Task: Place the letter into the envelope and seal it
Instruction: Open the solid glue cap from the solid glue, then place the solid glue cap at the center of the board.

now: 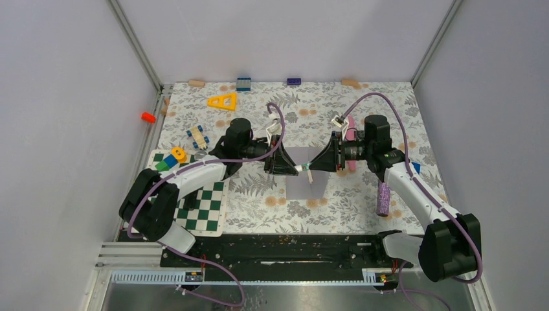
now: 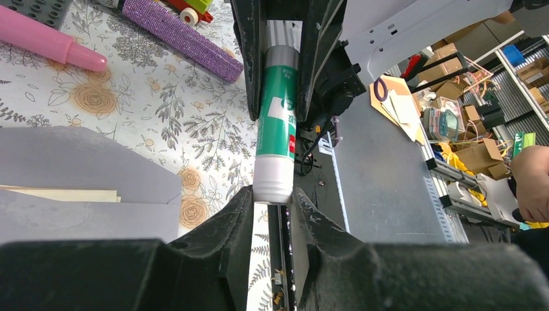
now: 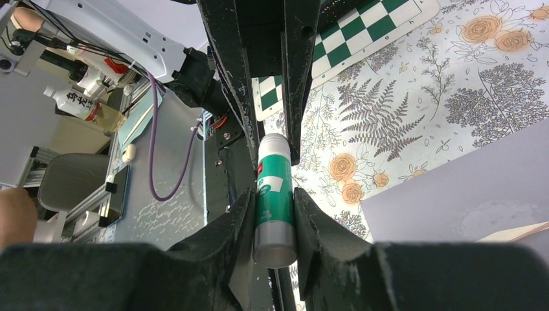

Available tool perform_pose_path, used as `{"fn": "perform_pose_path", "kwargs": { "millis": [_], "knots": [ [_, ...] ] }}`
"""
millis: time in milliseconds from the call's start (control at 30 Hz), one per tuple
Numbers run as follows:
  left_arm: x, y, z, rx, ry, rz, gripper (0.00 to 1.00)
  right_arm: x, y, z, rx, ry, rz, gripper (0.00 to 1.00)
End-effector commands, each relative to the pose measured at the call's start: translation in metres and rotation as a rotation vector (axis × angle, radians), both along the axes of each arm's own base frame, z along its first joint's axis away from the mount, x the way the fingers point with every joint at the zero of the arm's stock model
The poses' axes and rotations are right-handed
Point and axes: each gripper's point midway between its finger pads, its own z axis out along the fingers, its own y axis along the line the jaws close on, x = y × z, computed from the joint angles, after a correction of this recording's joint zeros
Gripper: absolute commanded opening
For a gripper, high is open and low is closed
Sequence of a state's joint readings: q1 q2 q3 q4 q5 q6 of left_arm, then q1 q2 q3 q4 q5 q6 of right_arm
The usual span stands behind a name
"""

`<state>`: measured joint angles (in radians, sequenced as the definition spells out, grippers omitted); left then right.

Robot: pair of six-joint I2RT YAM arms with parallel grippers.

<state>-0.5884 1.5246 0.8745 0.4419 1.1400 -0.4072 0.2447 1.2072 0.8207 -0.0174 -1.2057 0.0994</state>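
Observation:
The left gripper will next pull the white cap toward the fern-printed tabletop [image 1: 254,185] beside the checkerboard, turn its fingers down, lower and release, as that spot is bare.
A green glue stick [image 1: 303,168] with a white cap hangs level between my two grippers, just above the grey envelope [image 1: 305,183], which lies flat mid-table. My left gripper [image 2: 273,194] is shut on the stick's white cap end [image 2: 272,178]. My right gripper [image 3: 274,208] is shut on the green body near the grey base [image 3: 274,243]. The envelope [image 2: 84,162] has its flap open, and a pale edge of the letter [image 2: 61,194] shows inside its mouth. A tan corner of the letter [image 3: 521,232] also peeks out from the envelope [image 3: 466,188].
A pink roller [image 2: 45,42] and a purple glitter cylinder [image 2: 181,35] lie right of the envelope. A green-and-white checkerboard [image 1: 204,208] sits front left, coloured blocks [image 1: 173,157] and a yellow triangle [image 1: 223,101] behind it. More blocks line the back wall.

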Motion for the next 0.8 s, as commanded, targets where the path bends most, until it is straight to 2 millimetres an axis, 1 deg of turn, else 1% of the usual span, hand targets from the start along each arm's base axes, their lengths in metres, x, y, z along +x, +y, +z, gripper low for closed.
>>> {"fn": "perform_pose_path", "kwargs": {
  "millis": [0,300,467,633,767],
  "knots": [
    [-0.002,0.008,0.02,-0.051,-0.101,-0.012,0.18,0.007,-0.004,0.014,0.006,-0.038,-0.013,0.0],
    [0.0,0.012,0.015,-0.022,-0.117,-0.006,0.18,0.014,-0.014,0.022,0.018,-0.037,-0.053,0.0],
    [0.008,0.021,0.007,0.071,-0.163,0.015,0.18,0.019,-0.018,0.022,0.007,-0.057,-0.09,0.0],
    [0.017,0.047,-0.02,0.283,-0.259,0.052,0.18,0.025,-0.025,0.023,-0.016,-0.096,-0.138,0.0],
    [0.033,0.078,-0.037,0.468,-0.365,0.114,0.18,0.023,-0.027,0.028,-0.019,-0.13,-0.149,0.0]
  ]
}}
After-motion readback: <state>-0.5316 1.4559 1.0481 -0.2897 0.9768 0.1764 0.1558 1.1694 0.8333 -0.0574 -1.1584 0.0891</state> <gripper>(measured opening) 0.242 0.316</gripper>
